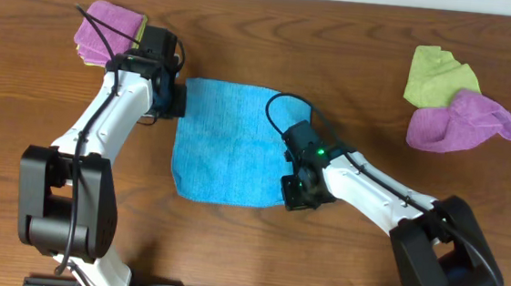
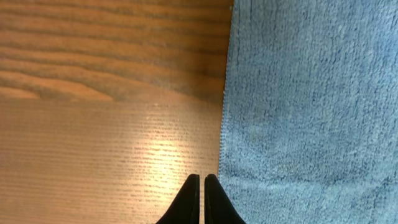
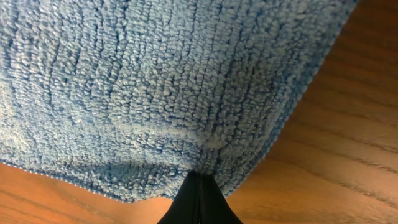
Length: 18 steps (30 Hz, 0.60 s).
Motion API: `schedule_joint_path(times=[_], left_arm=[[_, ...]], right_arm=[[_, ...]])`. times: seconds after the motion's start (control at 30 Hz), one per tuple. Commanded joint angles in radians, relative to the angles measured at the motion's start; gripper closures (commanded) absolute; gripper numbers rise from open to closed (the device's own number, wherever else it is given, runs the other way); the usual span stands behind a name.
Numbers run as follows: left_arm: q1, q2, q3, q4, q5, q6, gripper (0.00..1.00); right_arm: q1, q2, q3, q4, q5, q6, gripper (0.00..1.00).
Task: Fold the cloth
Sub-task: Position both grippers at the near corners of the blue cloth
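The cloth's near corner is bunched at the right gripper's fingers, so the robot's right gripper will next rise and shift past that corner over the wood, opening.
The blue cloth (image 1: 224,140) lies spread flat on the wooden table, near its middle. My left gripper (image 1: 175,100) is beside the cloth's left edge, short of the far corner. In the left wrist view its fingers (image 2: 202,180) are shut on the bare wood, just beside the cloth's edge (image 2: 311,93), and hold nothing. My right gripper (image 1: 293,193) is at the cloth's near right corner. In the right wrist view its fingers (image 3: 199,183) are shut on the cloth's edge (image 3: 155,81), which is bunched and slightly raised there.
A pink cloth (image 1: 107,29) lies at the far left, behind the left arm. A green cloth (image 1: 436,75) and a purple cloth (image 1: 465,123) lie crumpled at the far right.
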Motion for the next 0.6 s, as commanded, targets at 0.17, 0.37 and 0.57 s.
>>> schedule_joint_path(times=[0.17,0.37,0.57], left_arm=[[0.002,-0.133,0.022,-0.029,0.143,-0.026,0.94],[0.000,-0.268,0.021,-0.172,0.150,-0.027,0.94],[0.000,-0.331,-0.093,-0.258,0.162,-0.061,0.94]], right_arm=[[-0.016,-0.012,0.012,-0.018,-0.016,0.010,0.99],[-0.014,-0.194,0.065,-0.072,-0.012,-0.002,0.98],[-0.023,-0.366,0.049,-0.167,0.089,-0.006,0.98]])
